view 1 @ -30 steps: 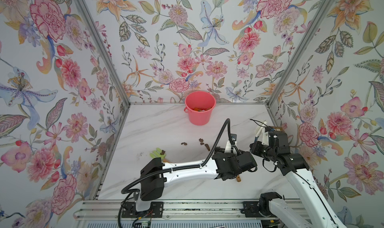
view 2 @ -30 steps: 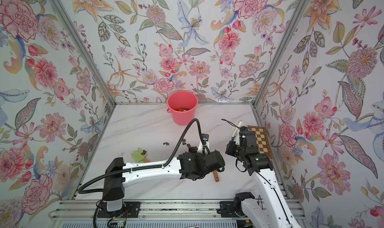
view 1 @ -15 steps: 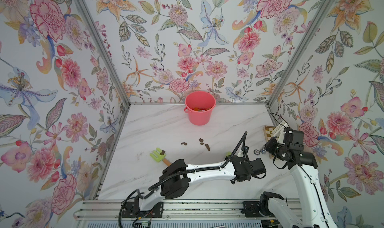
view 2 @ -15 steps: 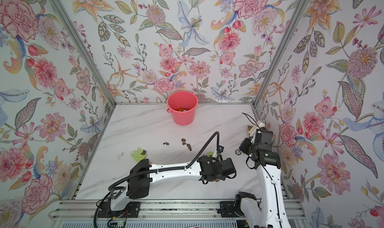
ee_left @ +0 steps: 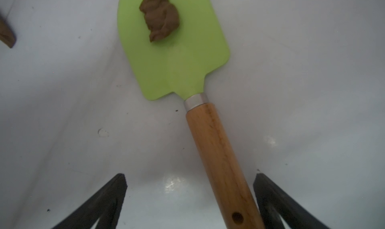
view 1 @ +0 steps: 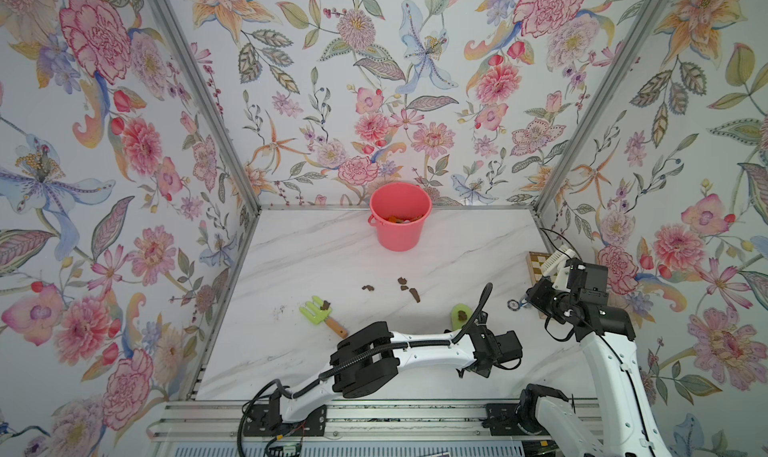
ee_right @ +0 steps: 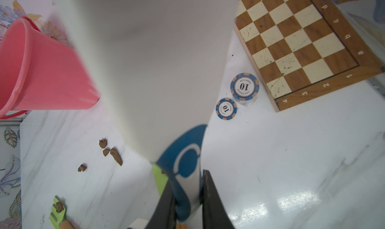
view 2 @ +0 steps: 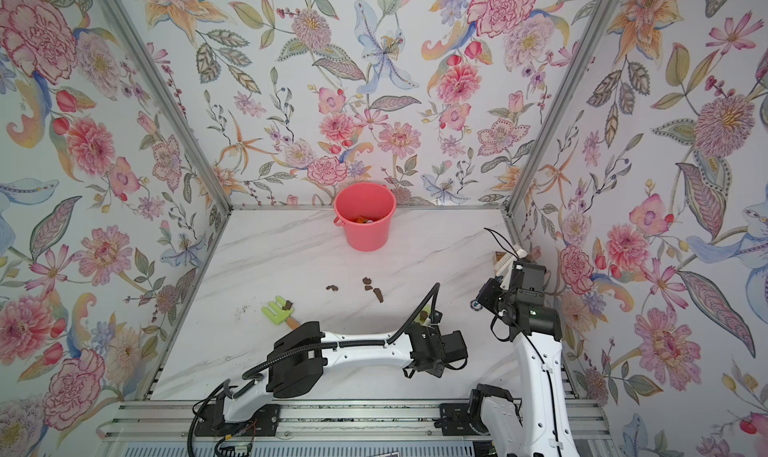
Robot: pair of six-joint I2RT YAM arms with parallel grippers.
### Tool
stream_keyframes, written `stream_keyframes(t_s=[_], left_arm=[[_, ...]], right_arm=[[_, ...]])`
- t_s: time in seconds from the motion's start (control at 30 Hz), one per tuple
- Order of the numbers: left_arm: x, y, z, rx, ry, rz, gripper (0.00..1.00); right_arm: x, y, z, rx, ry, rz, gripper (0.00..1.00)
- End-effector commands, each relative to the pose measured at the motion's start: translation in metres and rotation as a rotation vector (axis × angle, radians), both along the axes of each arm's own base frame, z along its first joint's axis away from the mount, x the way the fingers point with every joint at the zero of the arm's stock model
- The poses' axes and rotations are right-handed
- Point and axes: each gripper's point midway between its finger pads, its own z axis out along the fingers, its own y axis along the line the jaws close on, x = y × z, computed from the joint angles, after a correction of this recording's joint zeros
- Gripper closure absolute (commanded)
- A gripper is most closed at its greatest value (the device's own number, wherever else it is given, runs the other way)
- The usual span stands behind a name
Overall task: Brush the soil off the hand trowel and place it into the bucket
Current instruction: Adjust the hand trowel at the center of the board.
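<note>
Next, my left gripper turns in line with the trowel, centers over the wooden handle's end and closes, as the handle slants close to one finger.
The hand trowel has a lime-green blade and a wooden handle and lies flat on the white table. A brown lump of soil sits on its blade. My left gripper is open, its fingers either side of the handle's end without gripping it. In both top views only the blade shows past the left arm. My right gripper is shut on a white and blue brush, held up at the right. The coral-pink bucket stands at the back.
A green hand rake with a soil lump lies left of the arm. Loose soil crumbs dot the middle of the table. A chessboard and two poker chips lie by the right wall. Floral walls close in three sides.
My left arm has slid right and toward the near edge, settling over the trowel handle. My right arm has drawn back to the right with the brush, toward the chessboard.
</note>
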Motion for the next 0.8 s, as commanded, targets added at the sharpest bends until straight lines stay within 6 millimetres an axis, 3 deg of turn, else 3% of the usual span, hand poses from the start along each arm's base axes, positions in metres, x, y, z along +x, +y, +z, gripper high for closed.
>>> stream_keyframes(t_s=[0.0, 0.13, 0.3, 0.5, 0.77], left_arm=[[0.002, 0.03, 0.017, 0.022, -0.026, 0.052, 0.01], [0.003, 0.056, 0.013, 0.013, -0.015, 0.069, 0.03], [-0.006, 0.046, 0.022, -0.057, -0.005, -0.088, 0.12], [-0.006, 0.028, 0.044, -0.104, -0.043, -0.266, 0.12], [-0.008, 0.025, 0.027, -0.086, 0.014, -0.349, 0.23]], right_arm=[[-0.004, 0.007, -0.006, 0.041, 0.009, 0.016, 0.94], [-0.004, 0.018, -0.011, 0.085, 0.022, 0.064, 0.94], [-0.004, 0.025, -0.013, 0.117, 0.024, 0.092, 0.94], [-0.006, 0.039, -0.018, 0.148, 0.039, 0.145, 0.94], [-0.017, 0.061, -0.037, 0.149, 0.121, 0.215, 0.94]])
